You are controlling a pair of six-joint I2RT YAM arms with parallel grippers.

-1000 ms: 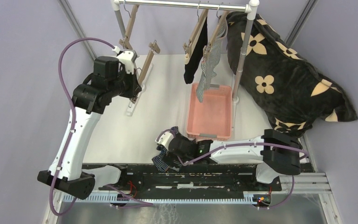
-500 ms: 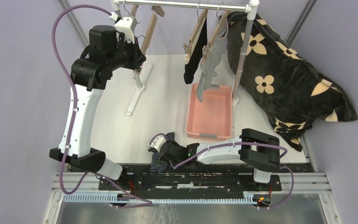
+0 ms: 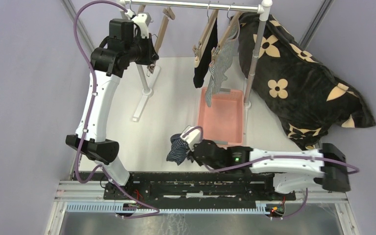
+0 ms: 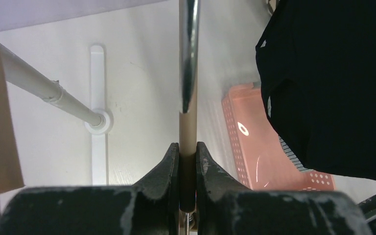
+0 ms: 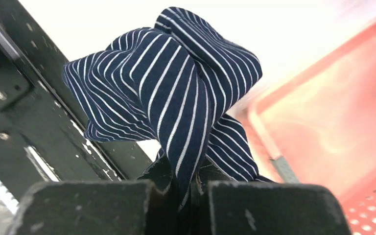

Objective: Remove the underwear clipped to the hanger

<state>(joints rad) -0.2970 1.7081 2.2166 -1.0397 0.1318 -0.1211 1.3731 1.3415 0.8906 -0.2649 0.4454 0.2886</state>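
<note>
The bare wooden hanger's hook is still unhung, so my left gripper will carry it outward to the white bar (image 3: 151,4) and over it, then let go of the hanger's beige bar.
My right gripper (image 3: 190,148) is shut on the navy striped underwear (image 3: 178,150), holding it bunched just above the table, left of the pink basket (image 3: 223,117). In the right wrist view the cloth (image 5: 176,88) rises out from between my jaws (image 5: 188,183). My left gripper (image 3: 148,53) is shut on a bare wooden hanger (image 3: 163,25) up by the rail (image 3: 196,5); its beige bar (image 4: 188,139) sits clamped between the fingers. Black underwear (image 3: 203,66) and grey-and-white striped underwear (image 3: 221,66) hang clipped to two more hangers above the basket.
A big black flower-print cushion (image 3: 298,83) leans at the back right. The rack's white posts and feet (image 3: 143,98) stand on the table on both sides of the basket. The black base rail (image 3: 191,183) runs along the near edge.
My right gripper closed on the navy underwear and lifted it off the table near the front rail, moving right. My left arm raised the bare hanger up to the rail.
</note>
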